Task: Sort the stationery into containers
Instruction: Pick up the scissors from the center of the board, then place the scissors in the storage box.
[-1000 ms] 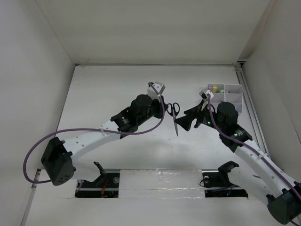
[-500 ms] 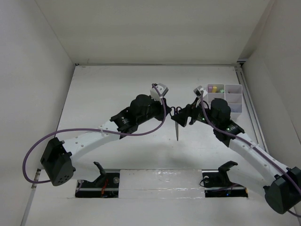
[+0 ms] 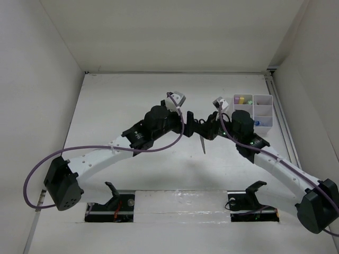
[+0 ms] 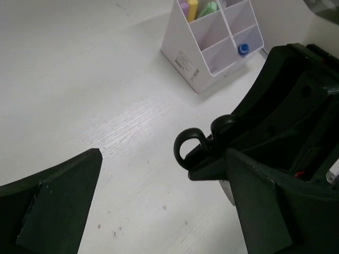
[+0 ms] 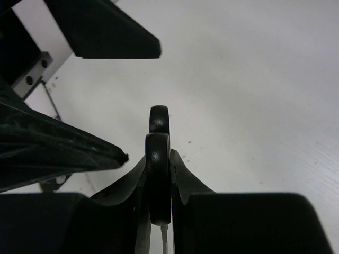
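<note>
The scissors (image 3: 203, 145) go next with my right gripper toward the right in the top view, over the container sections beside the pastel sticks, for release, since room shows there.
The black-handled scissors (image 3: 203, 145) hang above the table's middle with the blade pointing down toward the near edge. My right gripper (image 5: 159, 182) is shut on their handles (image 5: 158, 153), which stand edge-on between its fingers. My left gripper (image 4: 164, 211) is open, one finger (image 4: 53, 206) on each side of the handle loop (image 4: 189, 148), not touching it. In the top view the two grippers meet, left (image 3: 188, 123) and right (image 3: 201, 130). The white organizer (image 3: 263, 98) at the right holds pastel sticks (image 3: 242, 99) and a blue-capped bottle (image 4: 243, 49).
White walls close the table at the back and both sides. A rail (image 3: 280, 116) runs along the right edge just beyond the organizer. Both arms cross the middle of the table; their bases and mounts (image 3: 116, 201) sit at the near edge.
My right gripper moved left onto the scissors' handles and shut on them. The left gripper, shut on the scissors before, has opened. The scissors shifted slightly right.
</note>
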Tool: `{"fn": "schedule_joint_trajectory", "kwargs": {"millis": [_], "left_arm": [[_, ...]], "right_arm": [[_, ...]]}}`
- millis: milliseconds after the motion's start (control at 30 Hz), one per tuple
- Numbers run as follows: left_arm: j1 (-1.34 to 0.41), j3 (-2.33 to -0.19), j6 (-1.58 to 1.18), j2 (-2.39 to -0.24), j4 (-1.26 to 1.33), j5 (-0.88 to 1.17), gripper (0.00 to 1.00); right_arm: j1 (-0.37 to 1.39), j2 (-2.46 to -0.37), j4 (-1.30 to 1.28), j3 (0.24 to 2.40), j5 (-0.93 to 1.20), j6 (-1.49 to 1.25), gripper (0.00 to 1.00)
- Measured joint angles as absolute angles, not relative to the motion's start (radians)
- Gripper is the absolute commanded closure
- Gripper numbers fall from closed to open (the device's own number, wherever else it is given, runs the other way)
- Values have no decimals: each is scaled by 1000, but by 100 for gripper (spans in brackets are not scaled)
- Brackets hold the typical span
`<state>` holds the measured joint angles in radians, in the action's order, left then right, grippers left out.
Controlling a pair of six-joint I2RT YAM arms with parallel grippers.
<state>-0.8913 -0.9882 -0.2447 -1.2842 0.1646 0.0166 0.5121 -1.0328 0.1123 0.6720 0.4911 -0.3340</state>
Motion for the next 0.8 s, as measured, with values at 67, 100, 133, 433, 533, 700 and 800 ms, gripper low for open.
{"fn": "schedule_joint_trajectory", "kwargs": {"millis": [67,100,133,433,533,700,800], "left_arm": [[-891,-989,-264,-1268,147,-33,0],[-891,-991,-275,-1259,128,-62,0],[-894,-995,-290,-1251,105,-90,0],[-896,-1170,-546,-1218,-300,-468,0],[-896,-1152,-607,-1163,-410,-508,0],[-896,-1067,-654,-999,-519,-498,0],[-896,-1051,-663,-902,-562,-494,0]], "right_arm": [[510,-1040,124,673,452,-312,100],[504,-1042,125,673,429,-302,100],[495,-1045,126,673,403,-292,100],[360,-1049,104,712,-139,-293,100],[345,-1057,105,741,-370,-314,100],[312,-1143,106,812,-697,-336,100],[305,-1203,109,842,-845,-339,100]]}}
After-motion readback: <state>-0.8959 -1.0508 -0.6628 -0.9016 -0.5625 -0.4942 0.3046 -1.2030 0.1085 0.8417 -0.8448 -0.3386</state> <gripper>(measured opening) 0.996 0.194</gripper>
